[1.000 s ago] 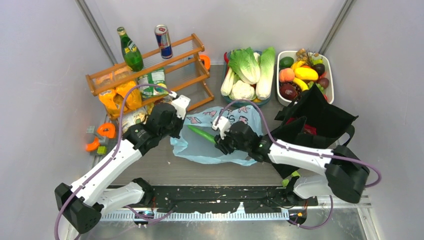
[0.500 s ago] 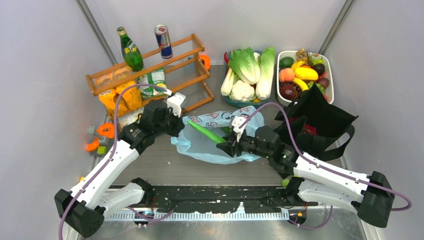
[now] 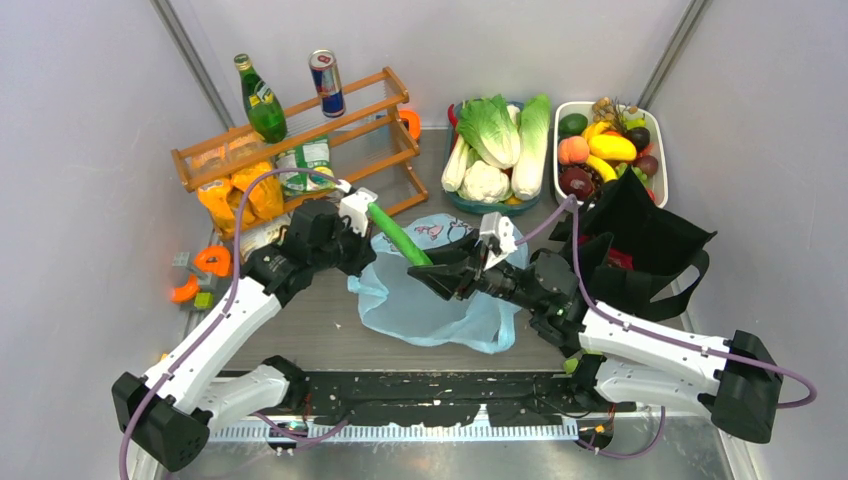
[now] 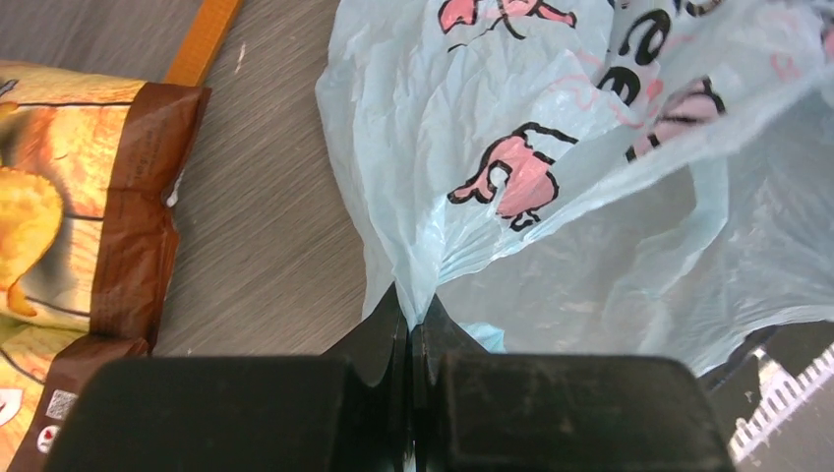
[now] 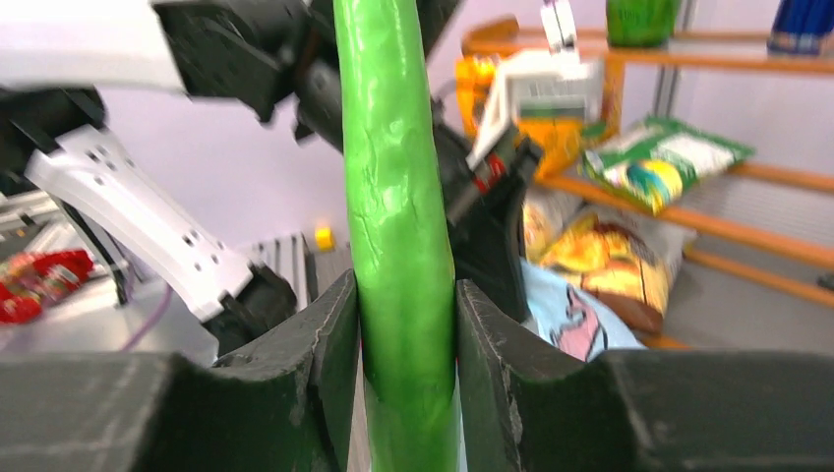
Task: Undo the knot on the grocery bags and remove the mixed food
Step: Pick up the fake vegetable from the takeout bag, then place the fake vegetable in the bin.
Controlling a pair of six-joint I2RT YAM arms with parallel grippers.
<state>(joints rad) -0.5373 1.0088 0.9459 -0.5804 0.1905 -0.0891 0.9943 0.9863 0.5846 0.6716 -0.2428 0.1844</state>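
Note:
I will swing my right gripper outward next, turn it down and let go of the long green pepper on the cabbage beside the fruit tray, since the vegetable tray has other greens in it.
The light-blue plastic bag printed with pink figures lies open at mid-table. My left gripper is shut on its left edge; in the left wrist view the plastic is pinched between the closed jaws. My right gripper is shut on the long green pepper and holds it lifted above the bag, pointing toward the rack; it fills the right wrist view. The black fabric tote stands open at the right. No knot shows.
A wooden rack with a green bottle, a can and crisp packs stands back left. A vegetable tray and a fruit tray stand at the back. Orange parts lie far left.
My right gripper has lifted the long green pepper up and out of the blue bag, toward the back left. My left gripper keeps its hold on the bag's edge, and the bag has been pulled wider.

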